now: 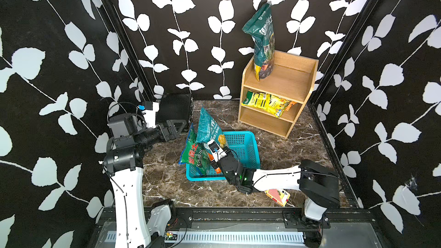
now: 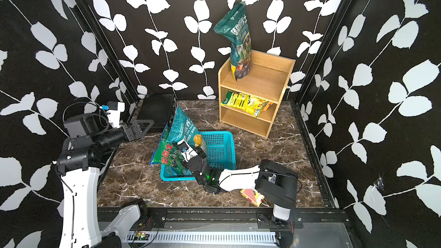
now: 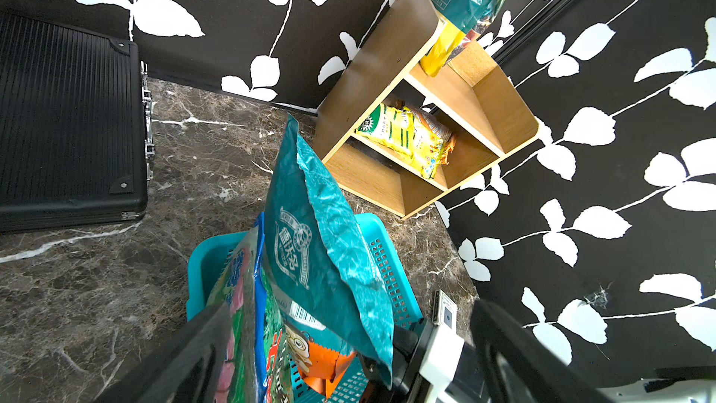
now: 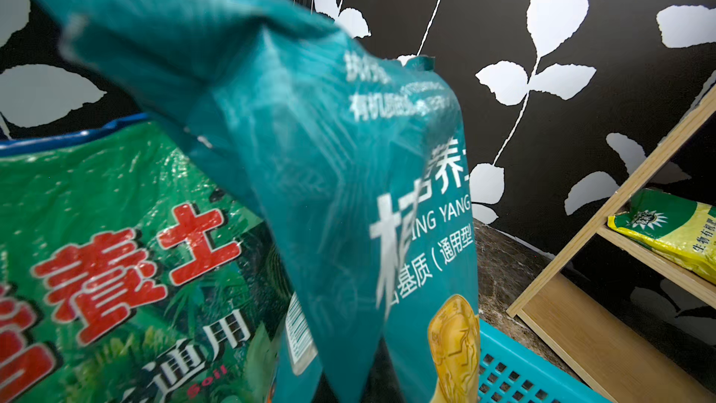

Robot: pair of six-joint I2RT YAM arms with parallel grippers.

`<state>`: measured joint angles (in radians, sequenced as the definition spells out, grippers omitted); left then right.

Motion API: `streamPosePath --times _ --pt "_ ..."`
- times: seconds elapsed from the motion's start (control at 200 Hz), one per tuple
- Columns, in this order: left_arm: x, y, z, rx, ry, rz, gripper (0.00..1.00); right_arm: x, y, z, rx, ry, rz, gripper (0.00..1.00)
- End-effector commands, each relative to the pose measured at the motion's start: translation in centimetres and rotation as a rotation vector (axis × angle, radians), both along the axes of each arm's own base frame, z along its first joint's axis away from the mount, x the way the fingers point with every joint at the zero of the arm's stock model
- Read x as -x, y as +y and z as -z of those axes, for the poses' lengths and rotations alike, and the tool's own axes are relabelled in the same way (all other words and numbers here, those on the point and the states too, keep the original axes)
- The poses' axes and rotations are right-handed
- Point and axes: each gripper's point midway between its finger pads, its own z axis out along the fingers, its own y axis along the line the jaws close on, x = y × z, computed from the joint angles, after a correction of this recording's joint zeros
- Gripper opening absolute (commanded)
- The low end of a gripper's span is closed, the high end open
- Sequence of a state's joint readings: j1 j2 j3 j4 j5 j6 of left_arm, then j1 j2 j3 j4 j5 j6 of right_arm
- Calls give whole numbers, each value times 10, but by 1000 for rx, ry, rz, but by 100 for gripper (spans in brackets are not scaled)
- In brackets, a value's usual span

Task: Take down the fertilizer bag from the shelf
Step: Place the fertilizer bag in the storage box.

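The basket's bottom (image 1: 233, 147) lies open below, so next I should lower the teal bag's lower end in my right gripper onto it beside the green bag and release.
My right gripper (image 1: 207, 144) is shut on the lower end of a teal fertilizer bag (image 1: 207, 127), which stands tilted over the left end of the blue basket (image 1: 253, 139). In the right wrist view that teal bag (image 4: 310, 149) fills the middle and hides the jaws. A green bag with red characters (image 1: 194, 157) leans in the basket beside it. The light-brown shelf (image 1: 286, 82) stands at the back right. A dark green bag (image 1: 262, 41) stands upright on its top tier and a yellow bag (image 1: 267, 102) lies on the middle tier. My left gripper (image 1: 177, 125) hangs open and holds nothing, left of the basket.
A black ribbed case (image 1: 175, 108) stands against the back wall, just behind the left gripper. A red card box (image 1: 278, 195) lies on the marble floor under the right arm. Patterned walls close in on three sides.
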<state>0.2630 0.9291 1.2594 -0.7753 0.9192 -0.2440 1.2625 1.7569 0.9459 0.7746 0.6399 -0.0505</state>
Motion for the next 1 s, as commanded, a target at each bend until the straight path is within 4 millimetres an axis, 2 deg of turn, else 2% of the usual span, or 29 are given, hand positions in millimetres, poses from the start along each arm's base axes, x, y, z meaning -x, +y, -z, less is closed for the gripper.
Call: streamPosePath --times 0.0,0.165,0.245,0.3,0.36,0.48,0.52,0.53,0.54,0.555,0.65,0.755,0.825,0.84,0.85,0.87,0.995 --pt "0 0 -1 -1 -15 1 99 13 10 2 -46 -6 -25 0" --pt "-1 1 1 -2 -11 -2 99 25 26 27 14 -16 -25 0" --pt "-1 1 0 -1 -12 -1 99 30 30 33 7 -9 -45 1" --pt "-1 1 1 0 -10 -2 99 35 32 33 0 -4 -64 13" --pt "-1 1 1 -1 -11 -1 99 42 34 30 -14 -5 -84 34" --pt "-1 1 1 -1 -11 0 99 52 36 16 -20 -16 -117 54" --pt "-1 1 0 -1 -12 -2 99 51 36 8 -25 -10 -104 75" --pt "-1 1 0 -2 -12 -1 99 51 35 7 -21 -6 -100 83" --pt "-1 1 0 -2 -12 -2 99 50 36 4 -23 -3 -96 95" --pt "-1 1 0 -2 -12 -3 99 48 35 0 -26 2 -83 99" --pt "-1 2 1 -2 -9 -6 99 44 36 -22 6 63 -45 99" --pt "-1 1 1 -4 -11 -6 99 59 39 -46 19 97 -144 99" --pt "-1 2 1 -6 -12 -7 99 64 22 -65 -16 69 -130 99" --pt "-1 2 1 -7 -10 -9 99 64 20 -63 -12 61 -125 99" --pt "-1 2 1 -7 -10 -9 99 64 14 -73 -37 51 -123 99" --pt "-1 2 1 -7 -12 -9 99 65 7 -82 -61 36 -120 99" --pt "-2 3 2 -7 -7 -13 99 58 -30 -115 -97 23 -30 99"
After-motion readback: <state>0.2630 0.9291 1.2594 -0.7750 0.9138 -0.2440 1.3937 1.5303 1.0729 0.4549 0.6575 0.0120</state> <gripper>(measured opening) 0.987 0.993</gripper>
